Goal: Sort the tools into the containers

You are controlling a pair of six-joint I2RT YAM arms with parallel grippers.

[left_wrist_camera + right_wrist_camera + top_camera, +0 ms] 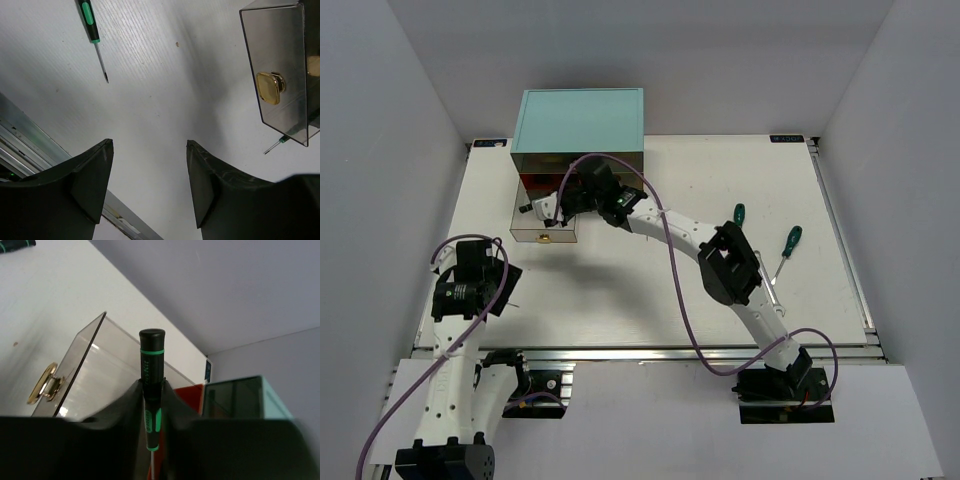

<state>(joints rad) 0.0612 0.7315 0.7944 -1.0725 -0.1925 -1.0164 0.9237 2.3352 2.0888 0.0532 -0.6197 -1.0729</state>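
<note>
My left gripper's fingers are open, and the green-and-black screwdriver lies ahead of them. My left gripper should go down to the handle's stem end (93,34).
My right gripper (552,205) is shut on a slim black screwdriver with green bands (151,365), held over the open brownish drawer (545,228) of the teal-topped cabinet (582,120). The drawer (85,370) and its gold knob (42,385) show in the right wrist view. My left gripper (150,145) is open and empty above the bare table, left of the drawer (280,70). A green-and-black screwdriver (91,25) lies on the table ahead of it. Two green-handled screwdrivers (739,214) (790,240) and a silver wrench (772,298) lie on the right.
The right arm stretches diagonally across the table middle. A thin screwdriver tip (275,145) pokes out by the drawer's lower corner. An aluminium rail (30,145) runs along the near table edge. Grey walls close in the back and sides.
</note>
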